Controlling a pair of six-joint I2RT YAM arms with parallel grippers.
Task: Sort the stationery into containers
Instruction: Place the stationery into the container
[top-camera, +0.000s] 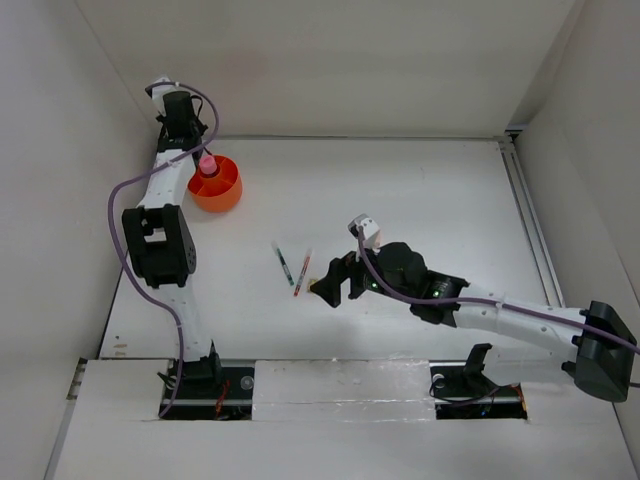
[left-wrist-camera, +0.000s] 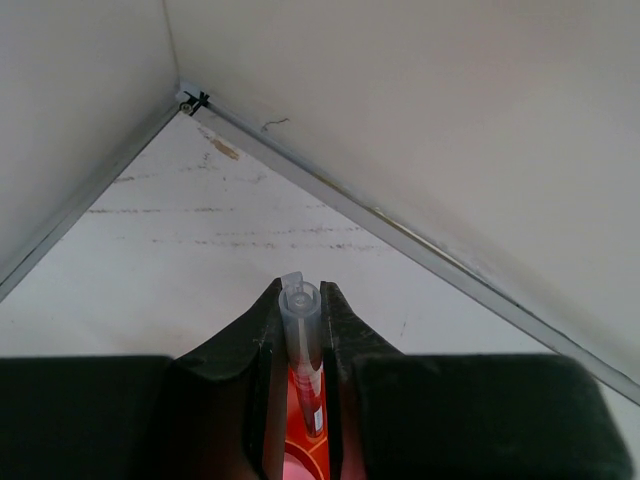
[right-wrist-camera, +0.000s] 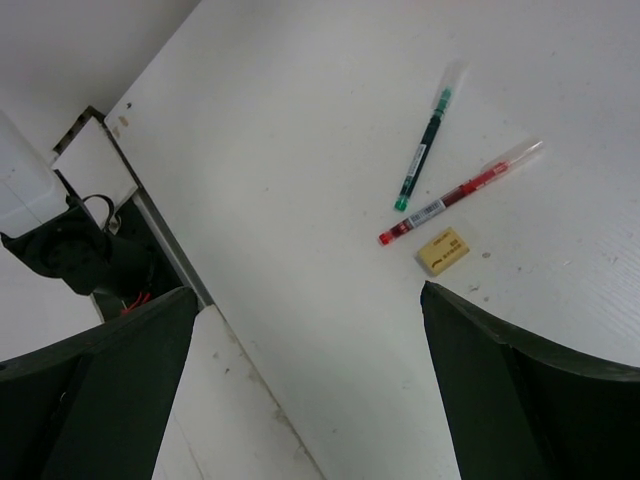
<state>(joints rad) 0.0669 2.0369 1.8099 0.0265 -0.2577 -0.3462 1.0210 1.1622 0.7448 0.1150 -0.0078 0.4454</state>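
Note:
The red pen hangs over the orange tub (top-camera: 228, 192). My left gripper lowers it at the back beside the pink-capped tube next and opens.
My left gripper (left-wrist-camera: 301, 293) is shut on a red pen with a clear cap (left-wrist-camera: 302, 335), holding it upright over the round orange tub (left-wrist-camera: 304, 449). From above, the left gripper (top-camera: 198, 148) hangs at the back rim of the tub (top-camera: 228, 192), where a pink-capped tube (top-camera: 207, 164) stands. A dark pen with green ends (right-wrist-camera: 422, 150), a red pen (right-wrist-camera: 460, 192) and a tan eraser (right-wrist-camera: 443, 250) lie on the table. My right gripper (right-wrist-camera: 308, 295) hovers open just short of them, holding nothing. In the top view that right gripper (top-camera: 328, 287) is beside the red pen (top-camera: 302, 272).
The left gripper is close to the back-left corner, where the side wall (left-wrist-camera: 70, 120) and back wall (left-wrist-camera: 420, 130) meet. The table's near edge and a cable-filled base slot (right-wrist-camera: 90, 250) lie below the right gripper.

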